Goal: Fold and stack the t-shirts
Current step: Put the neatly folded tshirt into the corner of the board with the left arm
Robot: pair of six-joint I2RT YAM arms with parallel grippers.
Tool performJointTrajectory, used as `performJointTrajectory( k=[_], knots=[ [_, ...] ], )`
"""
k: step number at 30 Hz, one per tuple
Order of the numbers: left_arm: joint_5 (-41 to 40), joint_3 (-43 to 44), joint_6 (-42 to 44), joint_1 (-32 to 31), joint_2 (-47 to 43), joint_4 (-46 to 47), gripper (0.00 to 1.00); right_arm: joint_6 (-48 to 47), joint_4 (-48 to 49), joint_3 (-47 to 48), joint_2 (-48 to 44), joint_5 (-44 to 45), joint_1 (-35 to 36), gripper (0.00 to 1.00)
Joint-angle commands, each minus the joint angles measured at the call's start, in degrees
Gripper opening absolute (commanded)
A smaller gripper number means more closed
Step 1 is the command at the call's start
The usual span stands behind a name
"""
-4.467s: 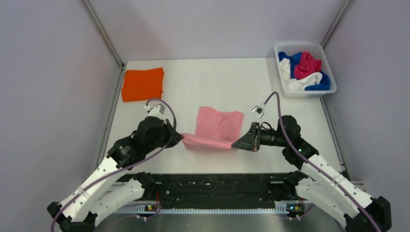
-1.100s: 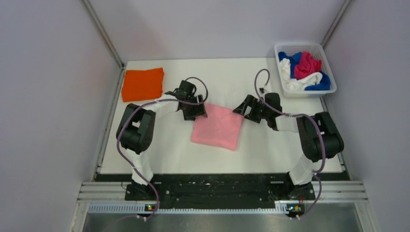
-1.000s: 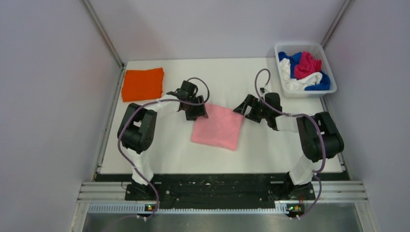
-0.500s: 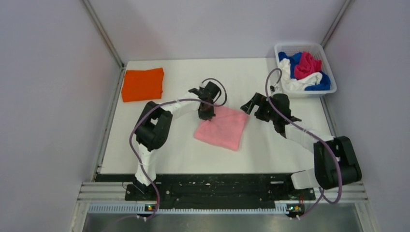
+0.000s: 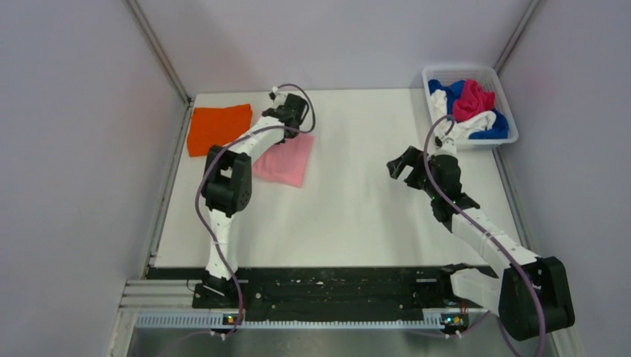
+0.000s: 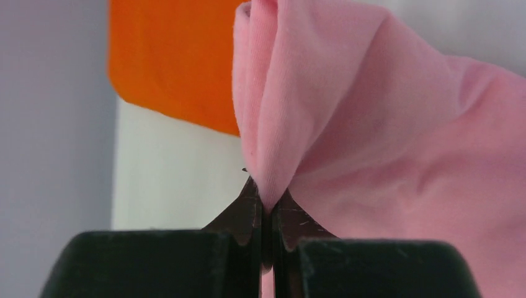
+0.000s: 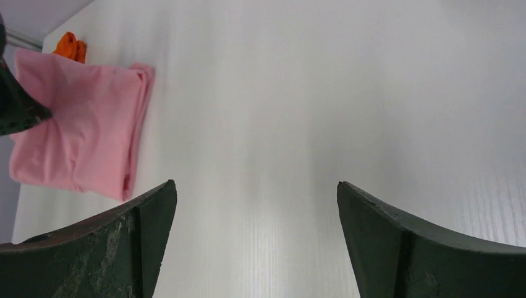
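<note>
The pink tee goes up and outward in my left gripper next, over and onto the orange tee (image 6: 173,62), which lies flat beside it.
The folded light pink t-shirt (image 5: 286,161) lies at the table's far left, its edge close beside the folded orange t-shirt (image 5: 218,128). My left gripper (image 5: 298,134) is shut on the pink tee's far edge. In the left wrist view the pink cloth (image 6: 372,136) rises in a pinched fold from my left gripper (image 6: 267,202), with the orange tee (image 6: 173,62) behind. My right gripper (image 5: 396,163) hovers open over bare table at the right. Its wrist view shows my right gripper (image 7: 257,192) wide open with nothing in it, and the pink tee (image 7: 80,136) far off.
A white basket (image 5: 460,68) at the far right corner holds blue (image 5: 446,89), magenta (image 5: 472,100) and white (image 5: 457,130) t-shirts in a heap. A metal rail runs along the table's left edge beside the orange tee. Grey walls enclose the table.
My left gripper shut on the pink tee and dragged it left and farther back, up beside the orange one. My right arm pulled back to the right, and is now open.
</note>
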Motion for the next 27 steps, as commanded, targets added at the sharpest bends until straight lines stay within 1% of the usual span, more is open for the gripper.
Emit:
performJointTrajectory(
  k=[1,3,7,13,17,22,27],
  knots=[
    [-10.32,3.21,20.98,4.67,0.87,13.56,0.0,-1.56,2.07,-0.58,-1.09,2.5,0.33,0.99],
    [-11.76,5.47,26.25,6.27,1.68,16.84,0.0,-1.78,2.16,-0.6,-0.76,3.03,0.29,0.99],
    [-12.47,10.52,30.52,9.18,3.46,19.12,0.0,-2.44,2.0,-0.37,0.4,3.88,0.33,0.99],
    [-14.24,14.49,38.06,11.59,4.15,25.84,0.0,-2.67,1.55,0.27,2.37,3.88,0.29,0.99],
    [-13.7,17.87,39.38,12.28,4.16,24.94,0.0,-2.73,0.92,0.61,3.29,4.01,0.28,0.99],
    [-14.29,18.13,42.18,12.69,0.92,26.43,0.0,-2.46,0.71,0.78,3.89,3.9,0.29,0.99],
    [-11.89,18.66,42.17,13.91,-0.47,27.28,0.0,-2.1,-0.58,1.7,5.2,3.62,0.28,0.99]
  ],
)
